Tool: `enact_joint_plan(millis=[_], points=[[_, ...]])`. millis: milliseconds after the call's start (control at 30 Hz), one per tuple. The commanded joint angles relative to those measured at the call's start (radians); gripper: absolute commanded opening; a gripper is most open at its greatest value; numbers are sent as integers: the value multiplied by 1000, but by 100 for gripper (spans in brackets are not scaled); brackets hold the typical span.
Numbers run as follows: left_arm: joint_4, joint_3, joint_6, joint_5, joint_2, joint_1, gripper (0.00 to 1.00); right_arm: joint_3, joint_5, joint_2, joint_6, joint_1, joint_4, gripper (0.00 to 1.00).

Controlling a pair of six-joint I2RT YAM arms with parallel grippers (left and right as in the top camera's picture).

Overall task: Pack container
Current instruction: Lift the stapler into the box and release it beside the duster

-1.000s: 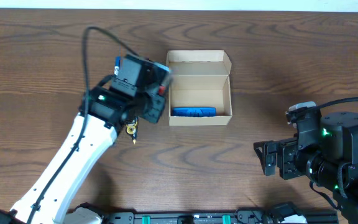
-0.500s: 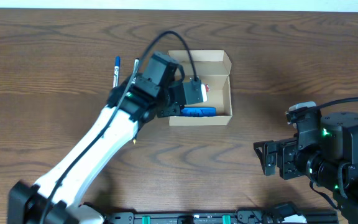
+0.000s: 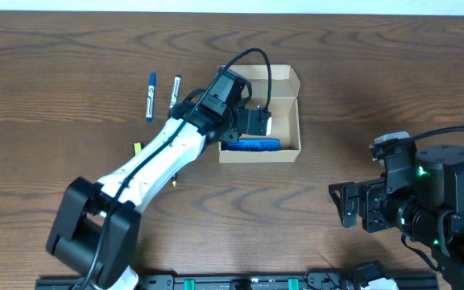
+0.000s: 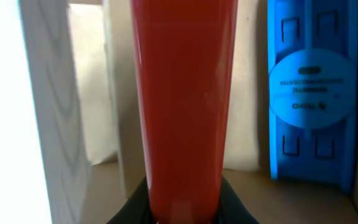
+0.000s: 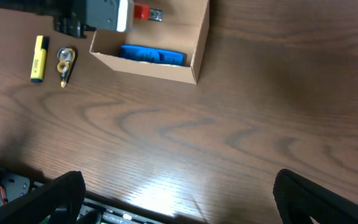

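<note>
The left gripper brings the red stick-shaped object down toward the container's bare bottom showing between the blue duster [image 3: 250, 145] and the container's side with the lid next, and releases it.
The container [image 3: 292, 103], a tan cardboard box with its flap lid [image 3: 256, 75] folded back, sits at the table's centre. A flat blue duster [image 3: 250, 145] lies along its front wall. My left gripper [image 3: 261, 122] reaches into the box and is shut on a red stick-shaped object [image 4: 182, 93]. In the left wrist view the blue duster [image 4: 312, 93] lies to the right of the red object, with the box's inside [image 4: 253, 93] between them. My right gripper [image 5: 185, 202] hangs open over bare table, right of the box. The right wrist view shows the container [image 5: 154, 67] and the red object [image 5: 143, 12] in it.
A blue marker [image 3: 150, 86] and a black marker [image 3: 175, 93] lie left of the box. A yellow highlighter [image 5: 38, 58] and a small gold ring-shaped item [image 5: 65, 61] lie at its front left. The left arm stretches from the front left across to the box.
The left arm swung right from beside the box to inside it, carrying the red object. The two markers came into view. The right arm has not moved.
</note>
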Motion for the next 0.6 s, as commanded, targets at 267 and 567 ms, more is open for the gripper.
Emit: enact_joint_plan(millis=[267,567], points=[[72,21,16,-6,85,17,5,0,-4,-1,-14,6,-1,99],[105,21,9,2,103,44,5,0,-4,-1,-14,6,-1,99]])
